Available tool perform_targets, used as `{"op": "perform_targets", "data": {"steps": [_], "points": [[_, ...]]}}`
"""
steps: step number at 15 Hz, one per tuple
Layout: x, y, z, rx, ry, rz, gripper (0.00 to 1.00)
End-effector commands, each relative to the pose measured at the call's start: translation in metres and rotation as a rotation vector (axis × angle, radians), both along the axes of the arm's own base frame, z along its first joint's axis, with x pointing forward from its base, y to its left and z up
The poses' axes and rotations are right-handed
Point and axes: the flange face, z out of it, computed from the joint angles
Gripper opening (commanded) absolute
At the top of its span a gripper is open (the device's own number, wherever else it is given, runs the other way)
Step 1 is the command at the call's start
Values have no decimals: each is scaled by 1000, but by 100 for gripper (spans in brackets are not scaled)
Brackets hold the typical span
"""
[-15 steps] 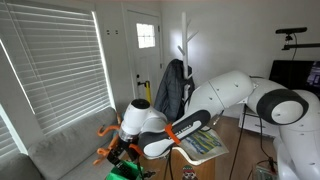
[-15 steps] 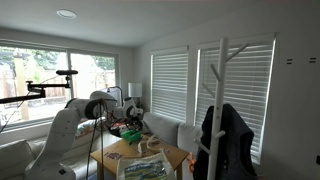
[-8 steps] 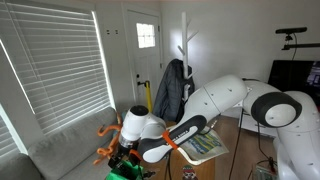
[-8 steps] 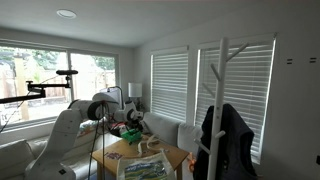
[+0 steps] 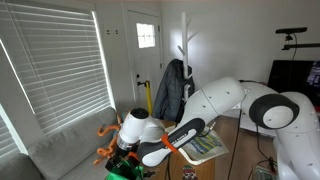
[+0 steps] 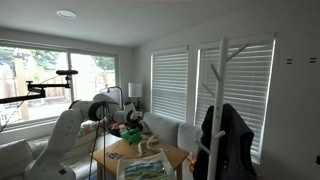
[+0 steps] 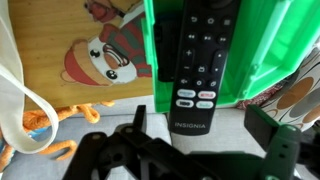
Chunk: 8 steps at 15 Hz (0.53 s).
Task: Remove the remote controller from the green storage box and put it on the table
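Note:
My gripper needs to shift slightly toward the remote controller's Insignia end (image 7: 192, 114) next and close on its sides.
In the wrist view a black Insignia remote controller (image 7: 198, 60) lies lengthwise in the bright green storage box (image 7: 258, 60), its lower end sticking out over the box's near edge. My gripper (image 7: 200, 135) is open just above that end, with one dark finger (image 7: 138, 118) left of the remote and the other to its right, neither touching it. The light wooden table (image 7: 30, 60) shows left of the box. In an exterior view the gripper (image 5: 122, 160) hangs low over the green box (image 5: 128, 173).
An orange octopus toy (image 5: 105, 140) sits beside the box; its arms show in the wrist view (image 7: 60, 112). A cartoon picture (image 7: 100, 50) lies on the wood. A printed tote bag (image 5: 205, 145) lies on the table. A grey sofa (image 5: 60, 150) and a coat rack (image 5: 185, 60) stand nearby.
The arm has dropped a little and shifted toward the green box. The gripper stays open.

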Motion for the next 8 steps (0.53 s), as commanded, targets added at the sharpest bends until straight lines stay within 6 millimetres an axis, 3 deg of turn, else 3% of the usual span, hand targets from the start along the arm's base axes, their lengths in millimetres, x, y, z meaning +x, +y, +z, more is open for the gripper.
{"op": "perform_targets", "data": {"steps": [1, 8], "points": [[3, 1, 5, -8, -38, 24, 100], [11, -2, 1, 2, -75, 42, 98]]}}
